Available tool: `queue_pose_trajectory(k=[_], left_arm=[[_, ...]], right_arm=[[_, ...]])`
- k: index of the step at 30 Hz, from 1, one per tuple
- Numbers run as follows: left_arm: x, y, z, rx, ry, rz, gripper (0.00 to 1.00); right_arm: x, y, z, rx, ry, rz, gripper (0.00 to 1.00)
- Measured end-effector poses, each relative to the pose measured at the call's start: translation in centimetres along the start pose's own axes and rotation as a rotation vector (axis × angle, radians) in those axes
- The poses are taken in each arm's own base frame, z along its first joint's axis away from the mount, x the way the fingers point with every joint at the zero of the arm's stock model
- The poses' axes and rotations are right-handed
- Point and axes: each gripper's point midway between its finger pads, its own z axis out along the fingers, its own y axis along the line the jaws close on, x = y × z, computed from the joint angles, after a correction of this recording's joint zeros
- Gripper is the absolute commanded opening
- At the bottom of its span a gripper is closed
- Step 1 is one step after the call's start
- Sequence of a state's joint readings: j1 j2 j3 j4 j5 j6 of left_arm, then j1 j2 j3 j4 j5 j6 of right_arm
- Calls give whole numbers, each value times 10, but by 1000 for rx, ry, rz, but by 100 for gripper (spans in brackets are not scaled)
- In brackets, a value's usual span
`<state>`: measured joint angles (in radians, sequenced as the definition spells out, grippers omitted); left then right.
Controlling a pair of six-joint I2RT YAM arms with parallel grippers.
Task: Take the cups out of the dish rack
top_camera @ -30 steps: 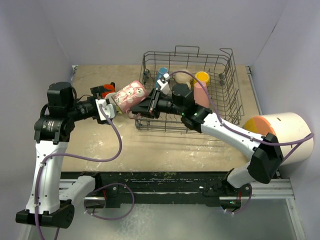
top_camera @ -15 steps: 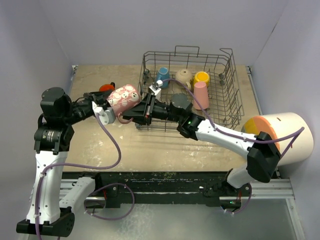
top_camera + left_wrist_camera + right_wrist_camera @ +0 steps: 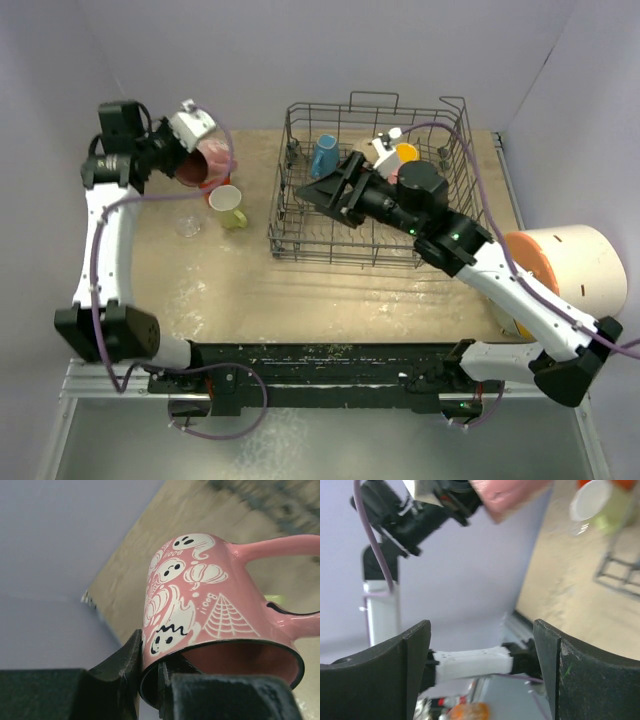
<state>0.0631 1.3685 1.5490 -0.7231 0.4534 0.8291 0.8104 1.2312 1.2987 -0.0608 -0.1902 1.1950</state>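
Observation:
Next, my left gripper will carry the mug (image 3: 210,162) toward the side, lower it onto the empty table below and release the mug's rim.
A pink mug (image 3: 210,162) with white ghost drawings hangs above the table's far left. My left gripper (image 3: 186,164) is shut on its rim; in the left wrist view one finger is outside the pink mug (image 3: 200,605) and one inside, at my left gripper (image 3: 150,666). My right gripper (image 3: 314,190) is open and empty over the left part of the dish rack (image 3: 455,215); the right wrist view shows the right gripper (image 3: 480,652) with nothing between its fingers. A blue cup (image 3: 323,156) and a yellow cup (image 3: 405,152) stand in the rack. A pale yellow-green cup (image 3: 228,204) and a clear glass (image 3: 187,224) sit on the table left of it.
A big white cylinder with an orange end (image 3: 560,262) lies at the table's right edge beside the rack. White walls close in the back and sides. The right arm's body covers part of the rack's middle.
The left gripper closed on the pink mug and swung it back and left, away from the rack. The right gripper let go, opened wide and drew back over the rack.

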Motion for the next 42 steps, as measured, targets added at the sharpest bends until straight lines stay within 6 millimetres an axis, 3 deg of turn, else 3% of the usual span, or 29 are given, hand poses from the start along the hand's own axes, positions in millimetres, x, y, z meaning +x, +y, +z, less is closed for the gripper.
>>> queue_pose_trajectory(k=[1,2,3,5,8,14,18,22,26,37,39,42], left_arm=[[12,17,2,-21,51,-40,0],[5,33,-9,-64,65,-47,0],[32,51,5,-71,135,-96,0],[52,85,10,-126,213,-134,0],[81,110,22,-153,318,-181,0],[150,112,67,-79,536,-254,0],[204,92,97,-1,665,-292,0],[242,69,110,75,764,-320,0],[254,61,112,102,795,-328,0],[258,64,121,89,779,-324,1],[261,65,125,85,776,-323,5],[265,65,131,75,775,-328,27]], right_arm=[[-10,-8,-8,42,-35,-24,85],[-17,-16,-14,82,-60,-43,85],[-24,-25,-19,126,-82,-62,85],[-31,-42,-25,204,-106,-93,85],[-33,-64,-30,309,-104,-141,85],[-31,-93,-37,436,-85,-201,84],[-31,-101,-38,469,-82,-223,84],[-31,-106,-36,481,-76,-238,84],[-30,-110,-33,493,-67,-245,84],[-26,-127,-22,533,-33,-259,84],[-25,-132,-20,544,-26,-263,84],[-24,-140,-16,566,-14,-275,85]])
